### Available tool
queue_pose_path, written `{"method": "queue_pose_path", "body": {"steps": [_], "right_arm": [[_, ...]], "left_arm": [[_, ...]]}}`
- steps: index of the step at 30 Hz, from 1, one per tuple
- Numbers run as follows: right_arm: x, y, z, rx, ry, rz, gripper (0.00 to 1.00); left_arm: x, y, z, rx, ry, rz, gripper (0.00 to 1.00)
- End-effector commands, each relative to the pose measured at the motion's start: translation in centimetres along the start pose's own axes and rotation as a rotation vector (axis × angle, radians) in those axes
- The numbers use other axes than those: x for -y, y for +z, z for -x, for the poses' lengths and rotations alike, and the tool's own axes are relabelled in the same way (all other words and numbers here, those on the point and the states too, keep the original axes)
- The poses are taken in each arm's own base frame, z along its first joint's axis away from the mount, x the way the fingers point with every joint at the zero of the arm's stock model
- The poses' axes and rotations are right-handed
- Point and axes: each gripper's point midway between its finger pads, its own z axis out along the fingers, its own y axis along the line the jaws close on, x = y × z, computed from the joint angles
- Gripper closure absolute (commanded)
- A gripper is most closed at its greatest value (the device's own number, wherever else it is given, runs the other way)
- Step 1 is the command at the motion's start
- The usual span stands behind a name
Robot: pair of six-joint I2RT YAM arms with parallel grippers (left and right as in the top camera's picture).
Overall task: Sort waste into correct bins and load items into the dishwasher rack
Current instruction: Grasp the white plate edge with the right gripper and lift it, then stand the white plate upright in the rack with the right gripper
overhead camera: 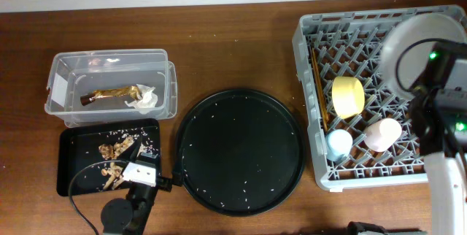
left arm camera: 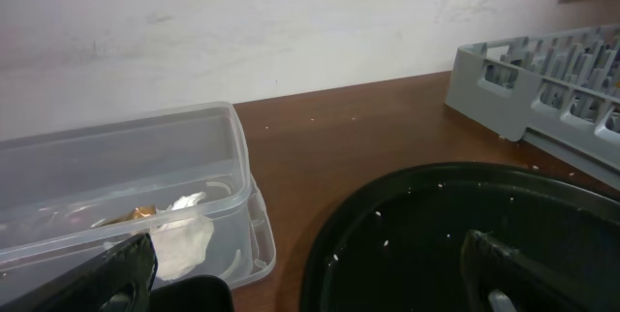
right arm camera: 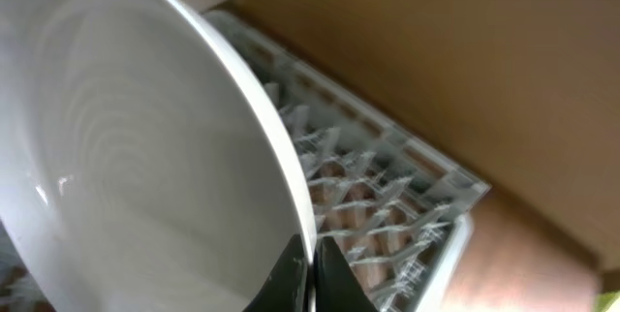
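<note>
I will carry the pale plate (overhead camera: 398, 41) outward with my right gripper next and lower it into the slots at the far end of the rack, because they are empty of dishes.
My right gripper (right arm camera: 310, 271) is shut on the rim of the pale plate (right arm camera: 126, 147) and holds it tilted over the grey dishwasher rack (right arm camera: 387, 196). In the overhead view the plate (overhead camera: 398, 41) hangs above the rack (overhead camera: 310, 96), which holds the chopsticks (overhead camera: 318, 82), yellow bowl (overhead camera: 348, 95), blue cup (overhead camera: 338, 143) and pink cup (overhead camera: 383, 133). The clear tub (overhead camera: 62, 82) holds the gold wrapper (overhead camera: 109, 93) and white tissue (overhead camera: 144, 99). The black rectangular tray (overhead camera: 73, 155) holds food chunks (overhead camera: 115, 149). My left gripper (overhead camera: 141, 173) is open and empty at that tray's near right corner.
The large round black tray (overhead camera: 239, 151) lies between the bins and the rack, with rice grains scattered on it. In the left wrist view the clear tub (left arm camera: 126, 157) is at the left, the round tray (left arm camera: 436, 225) ahead and the rack's corner (left arm camera: 484, 70) at the far right.
</note>
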Motion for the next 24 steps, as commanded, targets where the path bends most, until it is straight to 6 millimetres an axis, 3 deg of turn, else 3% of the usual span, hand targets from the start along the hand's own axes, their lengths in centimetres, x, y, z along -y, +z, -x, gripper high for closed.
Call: {"method": "queue_pose_path", "body": {"steps": [1,4,7,10,13,15,19,24], "right_arm": [[1.7,3.1,-0.1,-0.025,-0.202,-0.201,0.96],[2.1,5.4,-0.7,-0.047,-0.264,-0.349,0.96],[-0.7,7.8,-2.5,-0.097,-0.401,-0.34,0.96],[-1.9,8.7,-1.8,-0.051,-0.514,-0.448,0.96],[-6.5,8.9,-1.4,0.006,-0.661,-0.388,0.96],[-8.0,8.5,-1.1,0.034,-0.73,-0.409,0.96],[-6.8,7.0,1.9,0.099,-0.704,-0.536,0.96],[-5.6,7.0,3.5,0.099,-0.741,-0.558,0.96]], "left_arm": [[0.0,0.1,-0.3,-0.002,0.016,0.003,0.0],[0.0,0.1,-0.3,-0.002,0.016,0.003,0.0],[0.0,0.1,-0.3,-0.002,0.016,0.003,0.0],[0.0,0.1,-0.3,-0.002,0.016,0.003,0.0],[0.0,0.1,-0.3,-0.002,0.016,0.003,0.0],[0.0,0.1,-0.3,-0.002,0.016,0.003,0.01],[0.0,0.1,-0.3,-0.002,0.016,0.003,0.0],[0.0,0.1,-0.3,-0.002,0.016,0.003,0.0]]}}
